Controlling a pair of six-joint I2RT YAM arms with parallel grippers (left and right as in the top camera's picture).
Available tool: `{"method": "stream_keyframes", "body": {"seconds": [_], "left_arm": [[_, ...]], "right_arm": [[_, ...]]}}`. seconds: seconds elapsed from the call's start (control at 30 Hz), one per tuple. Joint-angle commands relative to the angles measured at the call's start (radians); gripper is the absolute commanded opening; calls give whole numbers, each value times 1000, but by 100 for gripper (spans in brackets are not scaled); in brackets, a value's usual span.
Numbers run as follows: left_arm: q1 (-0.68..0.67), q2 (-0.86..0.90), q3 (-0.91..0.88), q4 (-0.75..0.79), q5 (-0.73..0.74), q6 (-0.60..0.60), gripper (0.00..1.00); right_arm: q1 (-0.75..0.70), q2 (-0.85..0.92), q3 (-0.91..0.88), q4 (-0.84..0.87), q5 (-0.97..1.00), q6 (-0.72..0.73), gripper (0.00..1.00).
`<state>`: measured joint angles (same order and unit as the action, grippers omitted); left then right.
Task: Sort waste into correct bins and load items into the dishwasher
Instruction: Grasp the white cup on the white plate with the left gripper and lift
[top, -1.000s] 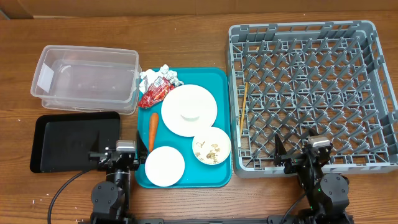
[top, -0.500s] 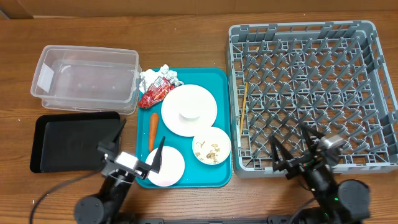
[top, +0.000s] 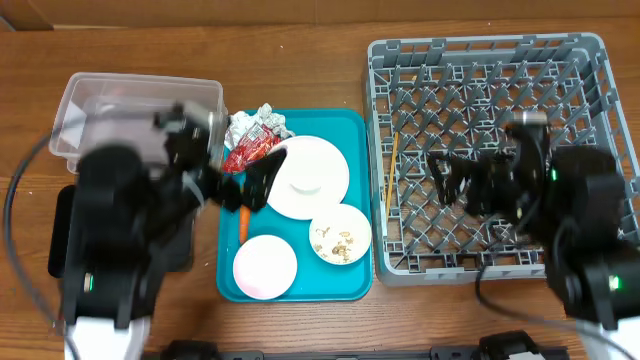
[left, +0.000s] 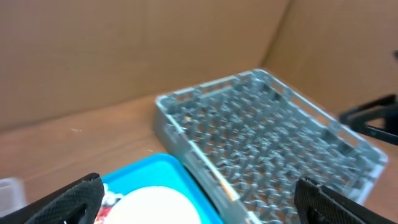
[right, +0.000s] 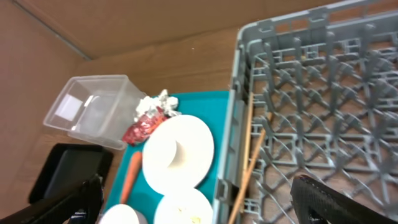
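The robot's open left gripper needs to tilt downward and lower first, to get onto the side of the small cup (top: 305, 178) toward the wrapper.
A red wrapper (top: 248, 150) and crumpled white paper with foil (top: 262, 120) lie at the far left of the teal tray (top: 350, 130). On this tray are a white plate with a small cup (top: 305, 178), a bowl with tan crumbs (top: 340, 235) and a pale pink plate (top: 265, 267). The clear tub (top: 140, 125) and black tray (top: 60, 240) are at the left. The grey dish rack (top: 490, 140) is at the right. My left gripper (top: 235, 185) is open and empty above the teal tray's left side. My right gripper (top: 450, 180) is open and empty above the rack.
An orange carrot (top: 244, 215) lies on the teal tray, partly under my left arm. Wooden chopsticks (top: 392, 170) lie along the rack's left side. The right wrist view shows the tub (right: 90, 109), wrapper (right: 143, 127), plate (right: 177, 152) and chopsticks (right: 249, 162).
Both arms have risen from the table's front edge and swung inward. The left now hangs over the teal tray's left side, the right over the rack. Nothing was picked up.
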<state>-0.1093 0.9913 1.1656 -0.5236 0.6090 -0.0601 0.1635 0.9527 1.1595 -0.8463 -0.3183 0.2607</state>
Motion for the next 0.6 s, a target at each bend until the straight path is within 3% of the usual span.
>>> {"method": "stream_keyframes", "body": {"seconds": [0.0, 0.1, 0.17, 0.43, 0.5, 0.57], "left_arm": [[2, 117, 47, -3, 186, -51, 100], [-7, 224, 47, 23, 237, -60, 100], [-27, 285, 47, -10, 192, -60, 100], [-155, 482, 47, -147, -357, -60, 100], [-156, 521, 47, -143, -365, -61, 100], [-156, 566, 47, -142, -365, -68, 94]], "right_arm": [[-2, 56, 65, -4, -95, 2, 100], [-2, 91, 68, -14, -132, 2, 100], [-2, 98, 68, -32, -128, 2, 100], [-2, 97, 68, -72, -93, 2, 100], [-2, 97, 68, -77, -93, 2, 100], [-2, 97, 68, -81, -93, 2, 100]]}}
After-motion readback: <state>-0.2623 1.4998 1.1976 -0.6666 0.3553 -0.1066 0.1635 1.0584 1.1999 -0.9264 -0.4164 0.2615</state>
